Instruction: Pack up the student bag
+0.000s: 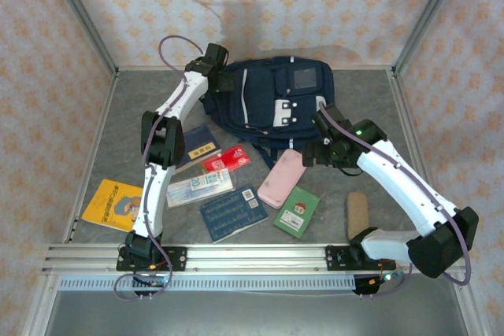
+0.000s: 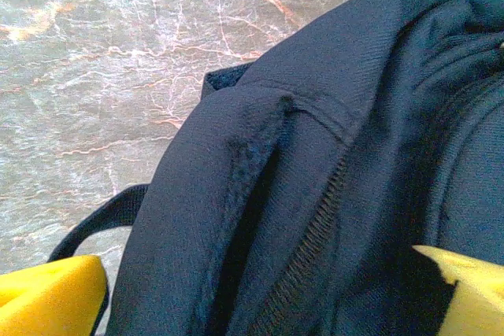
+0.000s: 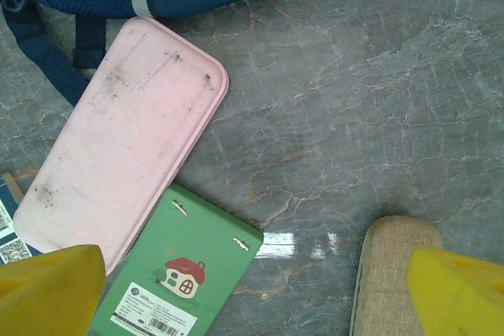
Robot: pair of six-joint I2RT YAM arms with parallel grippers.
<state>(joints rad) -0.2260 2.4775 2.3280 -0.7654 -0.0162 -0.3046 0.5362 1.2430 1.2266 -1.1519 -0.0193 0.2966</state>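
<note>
The bag's raised navy fold point(image 1: 214, 94) point(image 2: 228, 218) is beside the zip line, and my left gripper will next go down onto it and close.
The student bag point(image 1: 272, 100), navy with white stripes and grey patches, lies flat at the back middle of the table. My left gripper point(image 1: 224, 81) is at the bag's left top corner. In the left wrist view it point(image 2: 264, 297) stands open, its yellow fingertips point(image 2: 47, 297) wide apart over a fold of the bag point(image 2: 315, 163) with a zip line running between them. My right gripper point(image 1: 309, 153) hovers by the bag's near edge. It point(image 3: 252, 297) is open above the table, with nothing between its fingertips point(image 3: 461, 293).
In front of the bag lie a pink case point(image 1: 282, 177), green notebook point(image 1: 297, 210), beige pouch point(image 1: 357, 214), blue book point(image 1: 234, 212), clear ruler pack point(image 1: 201, 188), red item point(image 1: 227, 159), dark book point(image 1: 197, 145) and yellow book point(image 1: 114, 204). A metal rail point(image 1: 252, 256) runs along the near edge.
</note>
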